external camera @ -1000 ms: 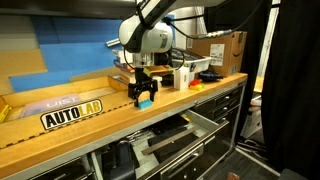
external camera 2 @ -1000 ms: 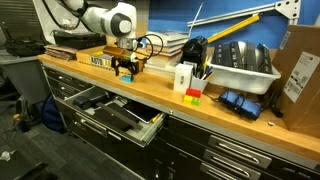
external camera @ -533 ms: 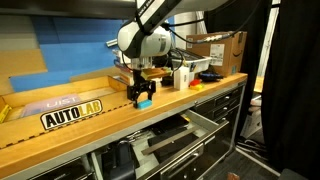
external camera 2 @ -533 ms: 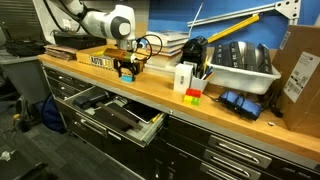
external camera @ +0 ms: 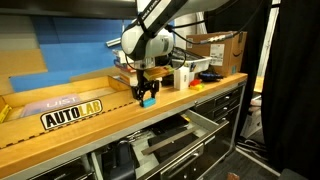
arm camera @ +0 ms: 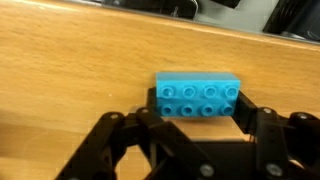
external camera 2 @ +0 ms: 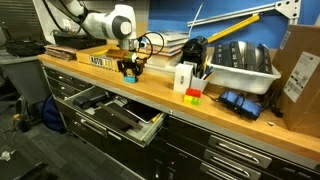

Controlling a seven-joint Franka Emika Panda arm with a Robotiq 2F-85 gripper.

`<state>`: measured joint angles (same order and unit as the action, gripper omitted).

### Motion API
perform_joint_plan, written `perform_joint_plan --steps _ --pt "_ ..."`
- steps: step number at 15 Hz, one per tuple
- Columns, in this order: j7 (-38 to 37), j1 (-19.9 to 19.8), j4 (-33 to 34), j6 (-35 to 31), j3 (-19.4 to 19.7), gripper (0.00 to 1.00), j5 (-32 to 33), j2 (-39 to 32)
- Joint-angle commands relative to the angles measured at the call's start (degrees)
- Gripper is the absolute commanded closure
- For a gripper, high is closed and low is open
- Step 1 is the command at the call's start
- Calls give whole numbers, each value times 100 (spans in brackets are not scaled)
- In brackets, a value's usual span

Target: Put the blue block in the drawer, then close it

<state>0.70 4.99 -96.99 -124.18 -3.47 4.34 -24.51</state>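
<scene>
I will next move my gripper past the front edge of the worktop and then down into the open drawer (external camera: 174, 140) to let go of the blue block (external camera: 148, 100), because the drawer is pulled out below.
The blue block (arm camera: 198, 95) is a small cyan studded brick. In the wrist view it sits between my black fingertips (arm camera: 251, 108) over the wooden worktop. My gripper (arm camera: 198, 108) is shut on it. In both exterior views the gripper (external camera: 147, 93) (external camera 2: 130, 68) points down at the worktop with the blue block (external camera: 148, 100) at its tips, at or just above the surface. The drawer (external camera: 204, 122) (external camera 2: 152, 125) stands pulled out below the worktop's front edge, with dark items lying inside.
A wooden tray labelled "AUTOLAB" stands beside the gripper. A white box (external camera 2: 184, 78), small coloured blocks (external camera 2: 192, 95), a grey bin (external camera 2: 240, 65) and a cardboard box (external camera: 220, 48) stand further along the worktop. Closed black drawers (external camera 2: 235, 155) fill the cabinet front.
The jaws have closed from wide open onto the blue block. The arm has barely shifted above the worktop.
</scene>
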Motion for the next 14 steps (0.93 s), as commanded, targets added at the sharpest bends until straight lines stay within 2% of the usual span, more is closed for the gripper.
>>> perform_joint_plan --steps 1,8,14 --pt "-309 25 -749 -76 212 54 269 645" --pt "-275 -283 -2006 244 313 54 47 1346" --pt "-439 -280 -2706 -353 246 54 -52 1138"
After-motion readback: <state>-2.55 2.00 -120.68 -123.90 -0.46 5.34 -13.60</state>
